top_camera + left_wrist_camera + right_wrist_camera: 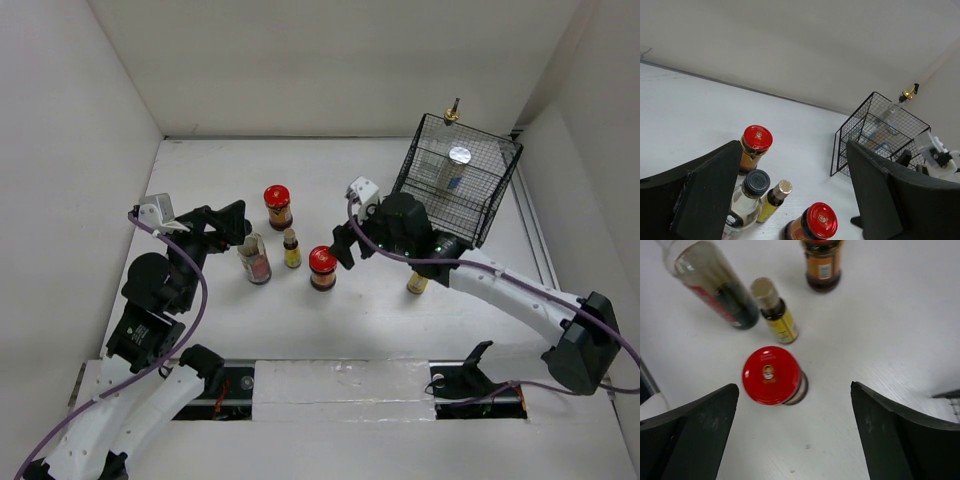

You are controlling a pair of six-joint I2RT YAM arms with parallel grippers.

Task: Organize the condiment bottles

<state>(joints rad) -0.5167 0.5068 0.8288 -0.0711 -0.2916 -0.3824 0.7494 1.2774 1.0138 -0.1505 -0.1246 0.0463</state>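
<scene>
My open fingers are beside the near dark jar's red lid [322,260] [771,375]. The right gripper shifts left in the top view and lowers over it next.
Two red-lidded dark jars stand on the table, one further back [277,205] and one nearer [322,265]. Between them are a reddish-labelled clear jar [255,258] and a small yellow bottle [291,248]. A second yellow bottle [417,283] stands partly hidden beside my right arm. The gold-spouted bottle [453,112] and silver-capped shaker [458,160] stand inside the basket. My left gripper [240,225] is open and empty, just left of the clear jar [752,192]. My right gripper [343,248] is open and empty, right beside the near red-lidded jar [771,375].
The black wire basket [500,190] stands at the back right, close to the right wall. White walls enclose the table on the left, back and right. A metal rail runs along the near edge between the arm bases.
</scene>
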